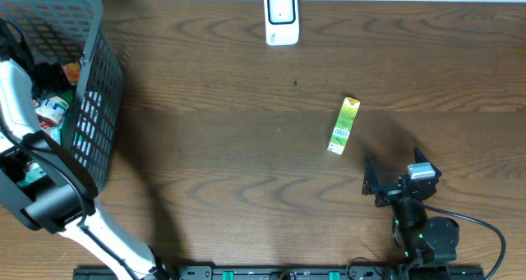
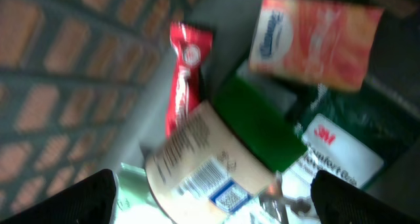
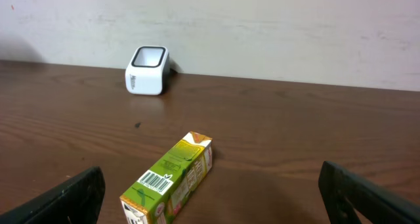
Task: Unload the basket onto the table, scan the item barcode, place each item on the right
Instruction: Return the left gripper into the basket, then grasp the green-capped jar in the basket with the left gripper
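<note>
The left gripper moves down deeper into the basket next and closes around the jar's tan body, which lies between my open fingers in the wrist view.
The white barcode scanner stands at the table's far edge. A green carton lies flat on the table, barcode up. My right gripper is open just in front of it, and nothing sits between its fingers. My left gripper is open inside the basket, hovering over a tan item with a barcode. It holds nothing. Around that item, which has a green lid, lie a red wrapper, an orange tissue pack and a 3M package.
The grey mesh basket takes up the table's left end, and its wall rises close on the right of my left gripper. Bare wood lies between the basket, the scanner and the carton. A plain wall stands behind the scanner.
</note>
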Tool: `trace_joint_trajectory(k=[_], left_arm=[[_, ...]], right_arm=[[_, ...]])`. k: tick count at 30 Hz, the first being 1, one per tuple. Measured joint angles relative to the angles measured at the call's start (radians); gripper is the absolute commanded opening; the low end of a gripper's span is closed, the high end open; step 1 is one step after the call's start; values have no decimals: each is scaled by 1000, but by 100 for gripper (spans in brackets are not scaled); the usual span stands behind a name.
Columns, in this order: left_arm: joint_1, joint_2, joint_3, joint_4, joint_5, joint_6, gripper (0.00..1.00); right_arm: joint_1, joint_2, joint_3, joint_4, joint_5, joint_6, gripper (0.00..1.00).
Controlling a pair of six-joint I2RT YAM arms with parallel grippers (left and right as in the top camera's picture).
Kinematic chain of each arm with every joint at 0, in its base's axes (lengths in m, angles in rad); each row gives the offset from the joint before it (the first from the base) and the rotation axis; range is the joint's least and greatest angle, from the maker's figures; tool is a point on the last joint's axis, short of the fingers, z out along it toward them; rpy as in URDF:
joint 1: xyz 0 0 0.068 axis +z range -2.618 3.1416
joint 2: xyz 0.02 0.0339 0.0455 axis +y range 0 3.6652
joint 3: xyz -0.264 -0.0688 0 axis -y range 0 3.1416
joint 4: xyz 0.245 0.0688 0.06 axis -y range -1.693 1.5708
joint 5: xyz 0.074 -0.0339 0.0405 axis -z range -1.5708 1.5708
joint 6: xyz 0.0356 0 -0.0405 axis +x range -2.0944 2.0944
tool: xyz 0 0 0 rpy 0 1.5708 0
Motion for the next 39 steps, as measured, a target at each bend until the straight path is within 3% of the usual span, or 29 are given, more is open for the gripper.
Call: trace_joint_trajectory(k=[10, 18, 22, 23, 29, 34, 39], left_arm=[[6, 11, 0, 32, 1, 165, 99], [43, 100, 0, 35, 66, 211, 98], [64, 128, 0, 23, 98, 218, 81], [67, 129, 0, 19, 103, 221, 81], [78, 129, 0, 10, 176, 229, 80], [79, 129, 0, 8, 232, 223, 91], [79, 129, 0, 12, 250, 224, 90]], right_arm=[[0, 0, 0, 0, 0, 0, 99], [0, 0, 0, 0, 0, 0, 99], [0, 0, 0, 0, 0, 0, 99], [0, 0, 0, 0, 0, 0, 99], [0, 0, 0, 0, 0, 0, 99], [0, 0, 0, 0, 0, 0, 99], [0, 0, 0, 0, 0, 0, 99]])
